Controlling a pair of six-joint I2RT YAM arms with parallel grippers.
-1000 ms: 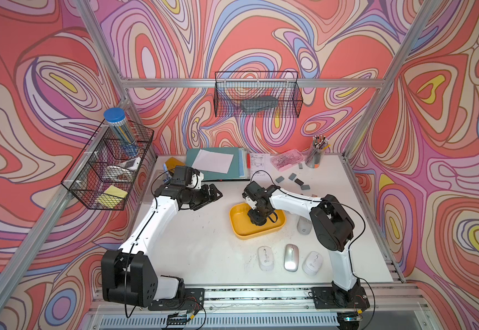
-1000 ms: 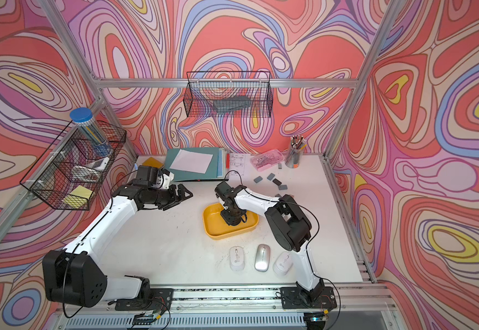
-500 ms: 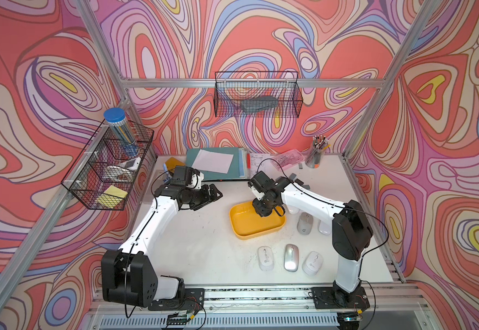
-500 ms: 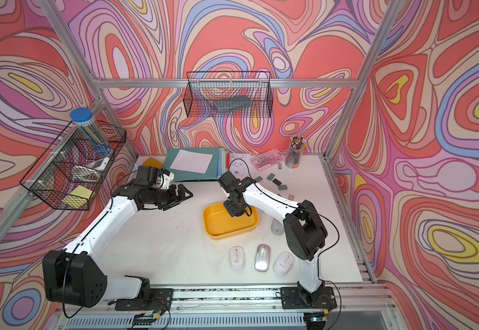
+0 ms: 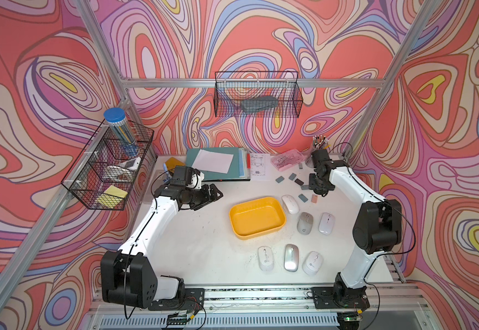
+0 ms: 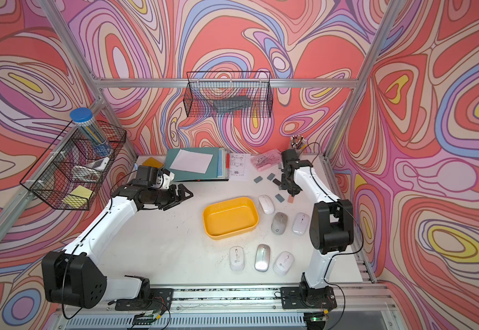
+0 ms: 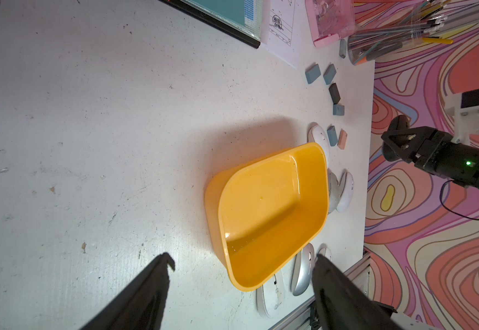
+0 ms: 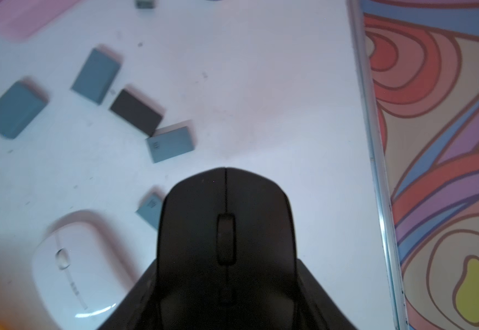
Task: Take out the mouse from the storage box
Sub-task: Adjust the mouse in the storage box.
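I should next move my right gripper down toward the table's side edge and release the black mouse (image 8: 226,228), because the bare tabletop (image 8: 322,220) beside the pink block is below, that way.
The storage box (image 5: 256,218) (image 6: 229,217) is a shallow yellow tub at the table's middle, and its smooth inside (image 7: 269,205) holds nothing. A black mouse (image 8: 226,228) with a scroll wheel sits between my right gripper's fingers. My right gripper (image 5: 319,187) (image 6: 289,190) (image 8: 226,271) is shut on it, above the back right of the table, well away from the box. My left gripper (image 5: 216,194) (image 6: 186,194) (image 7: 244,258) hovers open to the left of the box, with nothing between its fingers.
Several white and silver mice lie on the table right of the box (image 5: 289,203) and in front of it (image 5: 291,257). Small grey blocks (image 5: 279,179) are scattered under the right gripper. A pink case (image 5: 288,155), pen cup (image 5: 319,143) and folders (image 5: 218,165) line the back edge.
My right gripper has lifted the black mouse out of the storage box and carried it to the back right of the table. The left arm has not moved.
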